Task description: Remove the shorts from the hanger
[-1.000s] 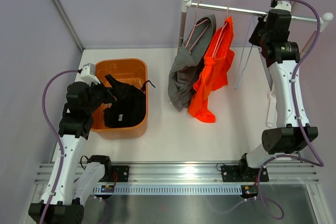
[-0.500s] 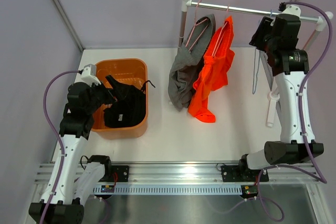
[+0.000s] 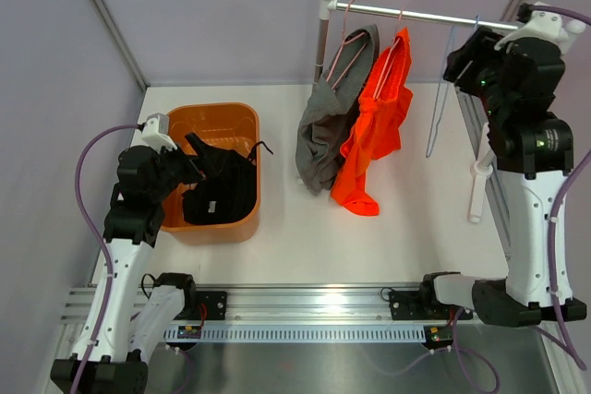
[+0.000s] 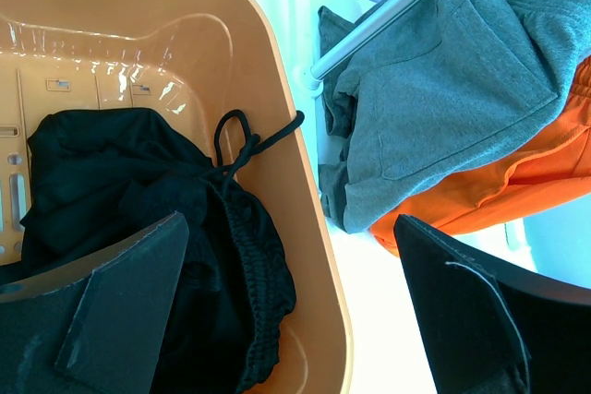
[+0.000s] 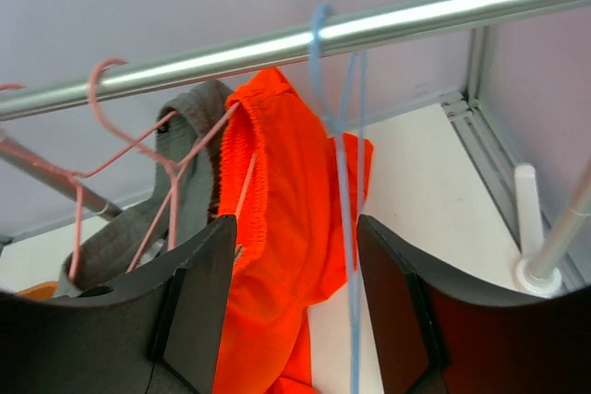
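Next, my right gripper shifts left in the top view onto the pink hanger's neck [image 3: 399, 34], since orange shorts [image 3: 374, 126] still hang there on a pink hanger.
Grey shorts [image 3: 321, 131] and orange shorts [image 3: 374, 126] hang on pink hangers [image 3: 349, 48] from the metal rail [image 3: 420, 17]. To their right an empty blue hanger [image 3: 441, 89] hangs on the same rail. My right gripper [image 3: 462, 54] is open just in front of it. In the right wrist view the blue hanger [image 5: 338, 182] runs between my fingers close to the right one, with the orange shorts [image 5: 282, 228] beyond. Black shorts [image 3: 220, 193] lie in the orange basket [image 3: 251, 117]. My left gripper [image 4: 295, 311] is open above the basket's rim [image 4: 300, 200], holding nothing.
The rail rests on white posts, one at the left end [image 3: 323, 29] and one at the right [image 3: 476, 186]. Purple walls close in the back and both sides. A metal mounting rail [image 3: 314, 302] runs along the near edge.
My right gripper has opened and let go of the blue hanger, which now hangs freely on the rail. The right arm has pulled back to the right. The left arm has not moved.
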### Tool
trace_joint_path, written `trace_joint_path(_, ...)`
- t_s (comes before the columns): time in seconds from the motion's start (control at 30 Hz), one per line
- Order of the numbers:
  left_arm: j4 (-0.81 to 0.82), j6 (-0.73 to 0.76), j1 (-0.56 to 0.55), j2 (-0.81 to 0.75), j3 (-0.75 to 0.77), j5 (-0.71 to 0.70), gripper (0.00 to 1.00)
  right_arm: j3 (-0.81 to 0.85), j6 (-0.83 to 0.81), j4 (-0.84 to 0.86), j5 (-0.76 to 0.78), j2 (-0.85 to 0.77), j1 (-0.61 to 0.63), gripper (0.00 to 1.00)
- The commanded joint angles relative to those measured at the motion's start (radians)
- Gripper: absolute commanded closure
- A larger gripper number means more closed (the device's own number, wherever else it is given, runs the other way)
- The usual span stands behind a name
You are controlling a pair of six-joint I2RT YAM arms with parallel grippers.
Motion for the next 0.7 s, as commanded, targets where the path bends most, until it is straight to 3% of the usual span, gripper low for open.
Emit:
trace_joint_path(0.0,0.025,0.015,0.004,-0.007,0.005,0.026,0.01,0.045,-0.011,0.018,0.068,0.096,0.147,0.36)
trace_joint_path(0.27,0.014,0.029,0.004,-0.007,0.002,0.012,0.01,0.153,0.01,0.065,0.159,0.291,0.262,0.36)
trace_joint_path(0.67,0.012,0.041,0.004,0.006,0.002,0.028,0.01,0.193,-0.001,0.185,0.248,0.44,0.282,0.36)
